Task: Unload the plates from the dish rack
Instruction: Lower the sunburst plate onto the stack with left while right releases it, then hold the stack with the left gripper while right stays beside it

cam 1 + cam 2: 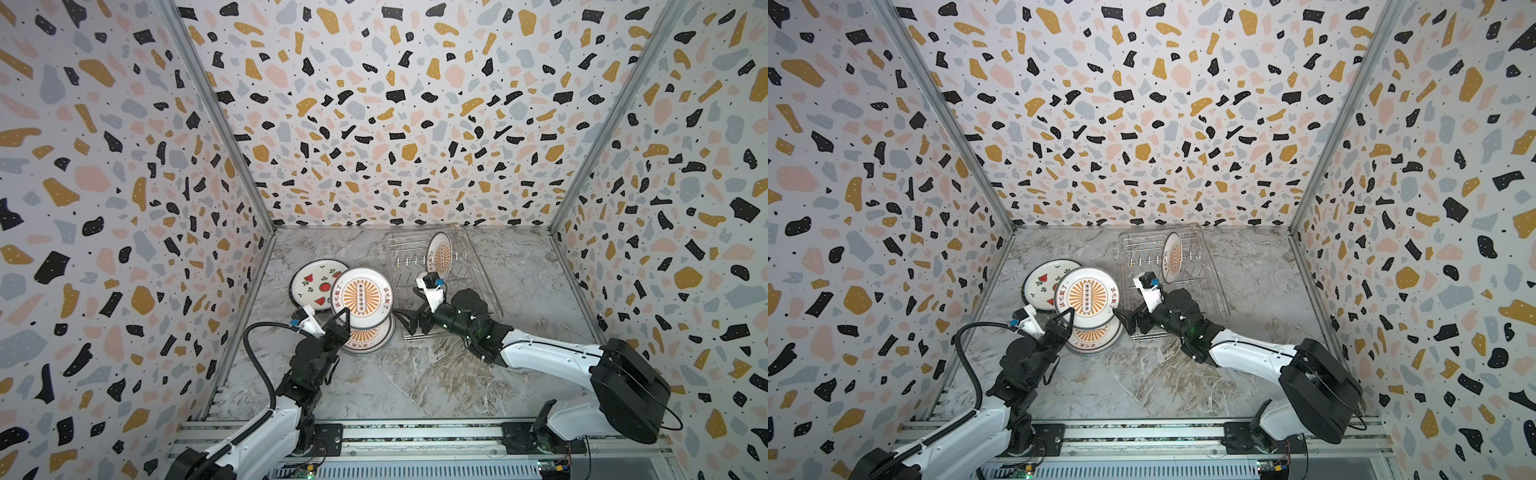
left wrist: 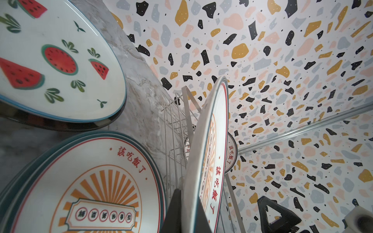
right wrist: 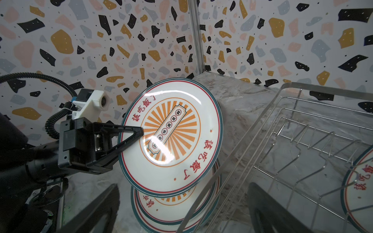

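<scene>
My left gripper brings the tilted sunburst plate down onto the stack of plates next and releases the plate's rim, because the plates there share its design.
My left gripper [image 1: 343, 318] [image 1: 1068, 318] [image 2: 187, 213] is shut on the rim of a sunburst plate [image 1: 361, 297] [image 1: 1087, 297] [image 2: 210, 151] [image 3: 171, 137]. That plate hangs tilted over a stack of like plates [image 1: 370, 343] [image 2: 90, 191] [image 3: 171, 209] lying on the table. In the dish rack [image 1: 407, 249] [image 1: 1208, 291] [image 3: 282, 141] one sunburst plate [image 1: 441, 254] [image 1: 1173, 257] [image 3: 359, 185] still stands upright. My right gripper [image 1: 409, 322] [image 1: 1129, 320] [image 3: 181, 217] is open and holds nothing. It sits between the held plate's edge and the rack's near left corner.
A watermelon plate [image 1: 313, 282] [image 1: 1044, 284] [image 2: 50, 60] lies flat left of the stack, partly under the held plate. Terrazzo walls close in the marble table [image 1: 415, 374] on three sides. The rack stands by the back wall.
</scene>
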Motion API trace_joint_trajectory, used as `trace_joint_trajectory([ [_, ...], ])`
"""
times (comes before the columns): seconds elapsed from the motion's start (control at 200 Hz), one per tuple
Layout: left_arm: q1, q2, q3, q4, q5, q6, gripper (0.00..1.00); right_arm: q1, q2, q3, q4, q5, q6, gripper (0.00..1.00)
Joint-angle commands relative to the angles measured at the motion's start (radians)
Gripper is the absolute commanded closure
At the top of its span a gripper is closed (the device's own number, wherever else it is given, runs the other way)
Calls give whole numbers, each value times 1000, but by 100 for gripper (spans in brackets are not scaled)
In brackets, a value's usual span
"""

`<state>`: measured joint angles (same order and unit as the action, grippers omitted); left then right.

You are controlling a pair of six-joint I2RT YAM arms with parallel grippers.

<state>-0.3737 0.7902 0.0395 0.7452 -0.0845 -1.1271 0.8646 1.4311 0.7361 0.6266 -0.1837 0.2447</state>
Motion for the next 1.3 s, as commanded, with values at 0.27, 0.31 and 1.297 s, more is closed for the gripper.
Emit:
trace_joint_trajectory([
  [0.27, 19, 9, 2, -98, -70, -111, 100, 14, 64, 93, 1, -73, -15, 1],
  [0.31, 17, 10, -1, -101, -68, -114, 100, 16, 72, 100, 2, -79, -16, 1],
  [1.297, 17, 121, 25, -230, 26, -175, 94, 51, 201, 229, -119, -44, -26, 0],
])
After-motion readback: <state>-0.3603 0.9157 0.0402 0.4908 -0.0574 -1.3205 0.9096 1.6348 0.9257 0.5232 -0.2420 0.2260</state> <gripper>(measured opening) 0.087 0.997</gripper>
